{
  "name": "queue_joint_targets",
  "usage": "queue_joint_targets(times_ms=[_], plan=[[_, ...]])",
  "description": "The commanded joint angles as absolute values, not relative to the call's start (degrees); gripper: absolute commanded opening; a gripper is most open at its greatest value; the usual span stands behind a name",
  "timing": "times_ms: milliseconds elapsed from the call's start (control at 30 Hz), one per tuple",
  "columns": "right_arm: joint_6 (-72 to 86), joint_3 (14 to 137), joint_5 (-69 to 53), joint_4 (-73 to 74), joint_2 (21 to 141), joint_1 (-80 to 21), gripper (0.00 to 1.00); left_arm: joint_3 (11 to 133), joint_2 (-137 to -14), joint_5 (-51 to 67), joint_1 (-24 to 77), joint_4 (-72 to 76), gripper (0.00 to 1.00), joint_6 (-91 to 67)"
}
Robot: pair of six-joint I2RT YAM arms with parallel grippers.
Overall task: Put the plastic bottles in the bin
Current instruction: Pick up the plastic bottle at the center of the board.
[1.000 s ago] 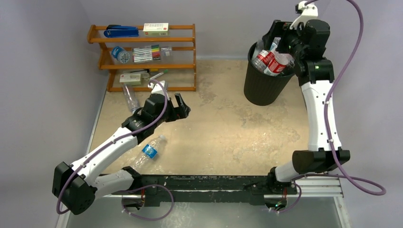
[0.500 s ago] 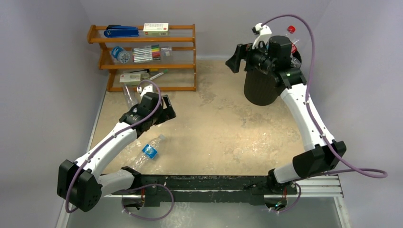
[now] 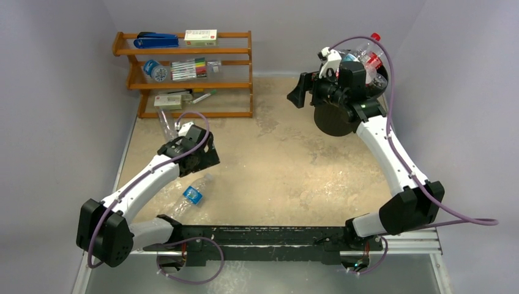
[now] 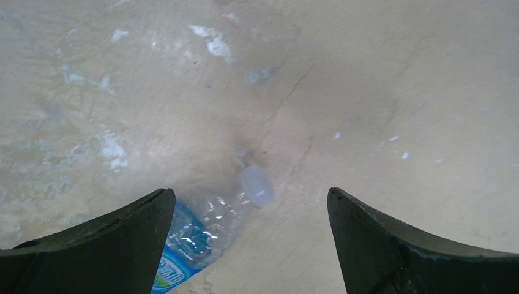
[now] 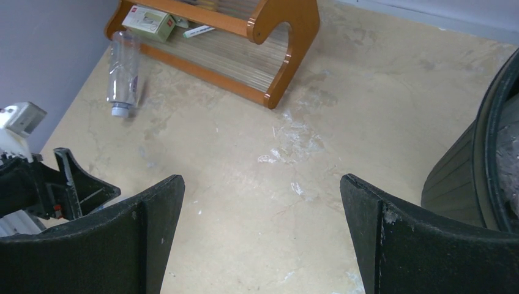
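Observation:
My left gripper needs to move back and down onto the bottle's blue label (image 3: 193, 194) (image 4: 186, 244) to close, because the bottle still lies below its open fingers and nearer my base.
A clear bottle with a blue label (image 3: 191, 195) lies on the tan tabletop at the near left. In the left wrist view, the bottle (image 4: 205, 229) lies with its white cap between my fingers. My left gripper (image 3: 206, 159) hovers open above it (image 4: 251, 195). Another clear bottle (image 3: 165, 124) lies by the shelf's foot and shows in the right wrist view (image 5: 122, 70). The black bin (image 3: 335, 117) stands far right, holding several red-labelled bottles (image 3: 369, 54). My right gripper (image 3: 298, 92) is open and empty, left of the bin (image 5: 262, 180).
A wooden three-tier shelf rack (image 3: 183, 73) with a blue stapler (image 3: 156, 41), boxes and markers stands at the far left; its end shows in the right wrist view (image 5: 272, 37). The bin's wall (image 5: 468, 177) is close on the right gripper's right.
My right arm has swung from over the bin to its left side, gripper open and empty. My left gripper has moved nearer and left, down toward the blue-labelled bottle.

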State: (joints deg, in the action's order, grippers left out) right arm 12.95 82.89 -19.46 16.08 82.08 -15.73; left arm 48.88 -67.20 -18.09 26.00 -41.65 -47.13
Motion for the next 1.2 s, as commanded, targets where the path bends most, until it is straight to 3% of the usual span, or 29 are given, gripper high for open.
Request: queue_joint_targets(times_ms=[0, 333, 667, 1167], plan=[[13.15, 80.62, -21.66, 11.12, 79.35, -16.26, 1.00, 51.23, -68.52, -21.68, 25.84, -50.08, 0.95, -49.94], [12.69, 74.29, -24.64, 7.20, 77.61, -16.52, 1.00, 55.15, -71.15, -22.32, 25.86, -61.15, 0.96, -51.20], [11.06, 68.93, -26.21, 5.18, 75.44, -16.52, 1.00, 53.45, -66.53, -11.57, 25.86, -60.84, 0.98, -44.13], [12.12, 66.11, -30.04, 2.13, 72.80, -16.52, 1.00, 54.72, -77.94, -13.77, 28.10, -65.91, 0.98, -36.91]])
